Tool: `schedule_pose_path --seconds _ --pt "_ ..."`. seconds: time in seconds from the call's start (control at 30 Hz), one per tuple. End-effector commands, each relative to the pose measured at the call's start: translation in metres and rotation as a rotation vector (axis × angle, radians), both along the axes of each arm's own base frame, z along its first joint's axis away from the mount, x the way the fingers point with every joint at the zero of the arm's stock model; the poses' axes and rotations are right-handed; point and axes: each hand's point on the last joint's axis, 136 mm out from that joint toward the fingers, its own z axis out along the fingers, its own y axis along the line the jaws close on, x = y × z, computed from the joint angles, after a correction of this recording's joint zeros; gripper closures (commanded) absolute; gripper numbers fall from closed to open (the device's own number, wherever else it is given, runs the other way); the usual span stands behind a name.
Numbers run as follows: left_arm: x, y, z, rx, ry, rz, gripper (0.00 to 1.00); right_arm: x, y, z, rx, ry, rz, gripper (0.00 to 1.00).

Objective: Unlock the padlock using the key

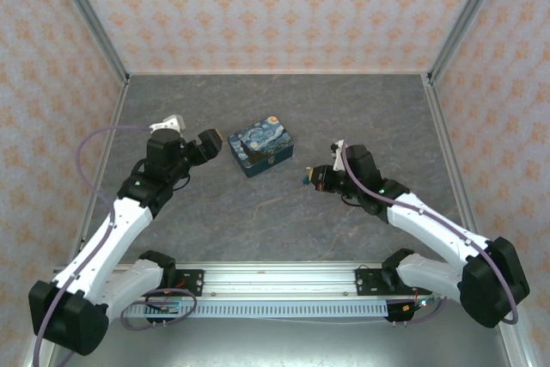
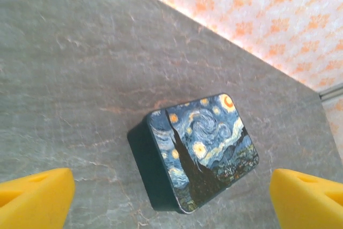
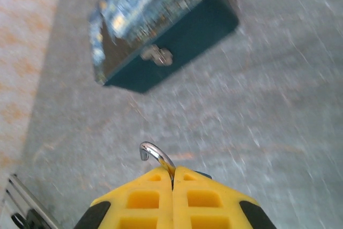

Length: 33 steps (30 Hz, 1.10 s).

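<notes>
The bare tabletop is clear below my right gripper toward the bar, so next I will draw back, go down and release the padlock there.
My right gripper (image 3: 172, 172) is shut on the padlock, whose silver shackle (image 3: 154, 154) curves out from between the yellow fingertips with its hooked end free. A sliver of the dark blue lock body (image 3: 202, 175) shows beside the right finger. In the top view this gripper (image 1: 311, 178) hovers right of the painted box (image 1: 260, 145). My left gripper (image 1: 210, 142) is open just left of the box, with nothing between its yellow fingers (image 2: 37, 197). The left gripper (image 2: 171, 186) looks down on the box lid (image 2: 206, 143).
The night-sky box stands shut on the grey table (image 1: 275, 229), its small metal latch (image 3: 156, 55) facing my right gripper. Patterned walls (image 1: 275, 6) enclose the table on three sides. The arm bases sit on a rail (image 1: 275, 281) at the near edge.
</notes>
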Motion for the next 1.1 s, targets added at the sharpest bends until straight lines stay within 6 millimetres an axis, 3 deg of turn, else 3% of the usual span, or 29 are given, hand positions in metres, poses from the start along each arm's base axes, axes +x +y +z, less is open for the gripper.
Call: schedule_pose_path --seconds 0.0,0.27,0.5,0.7,0.87,1.07 --pt "-0.01 0.014 -0.011 0.089 0.017 0.045 0.06 -0.045 -0.019 -0.032 -0.134 0.219 0.056 1.0" --pt "-0.009 0.019 -0.011 0.078 0.018 0.08 0.06 -0.067 -0.024 -0.065 -0.162 0.363 0.06 1.0" --pt "-0.011 0.019 -0.009 0.084 0.024 0.077 0.06 -0.059 -0.021 -0.091 -0.208 0.405 0.065 1.0" --pt "-0.013 0.02 -0.011 0.086 0.031 0.079 0.06 -0.045 -0.022 -0.101 -0.248 0.382 0.04 0.99" --pt "-0.012 0.02 -0.005 0.101 0.023 0.071 0.06 -0.036 -0.025 -0.097 -0.279 0.365 0.037 0.76" --pt "-0.011 0.027 0.016 0.15 -0.024 0.087 0.06 -0.011 -0.043 -0.05 -0.334 0.183 -0.023 0.61"
